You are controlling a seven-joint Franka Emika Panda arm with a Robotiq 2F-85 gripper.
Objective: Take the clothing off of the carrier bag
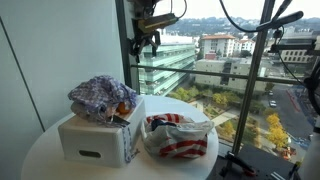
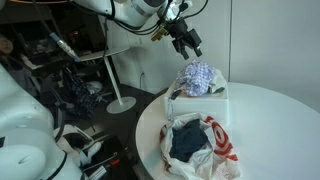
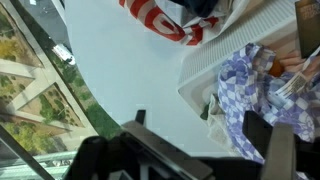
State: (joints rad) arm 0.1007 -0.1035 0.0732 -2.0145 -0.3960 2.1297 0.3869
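Observation:
I will next bring my gripper down from high above the table into the open carrier bag [image 2: 218,148], until it is on the dark blue clothing [image 2: 189,139].
A blue-and-white checkered cloth [image 1: 102,97] lies bunched on top of a white box [image 1: 95,142] on the round white table [image 1: 40,155]. It shows in both exterior views [image 2: 198,77] and the wrist view [image 3: 262,85]. Beside the box sits a red-and-white carrier bag [image 1: 180,140] [image 2: 218,148] [image 3: 170,20] with dark blue clothing [image 2: 188,142] inside. My gripper [image 1: 147,42] [image 2: 190,45] [image 3: 198,128] hangs open and empty well above the box and the cloth, touching nothing.
A large window [image 1: 210,60] stands right behind the table, with a camera stand [image 1: 270,45] next to it. The table edge [image 3: 95,110] runs close to the glass. A round-based stand [image 2: 122,102] and cluttered shelves [image 2: 70,85] are on the floor side.

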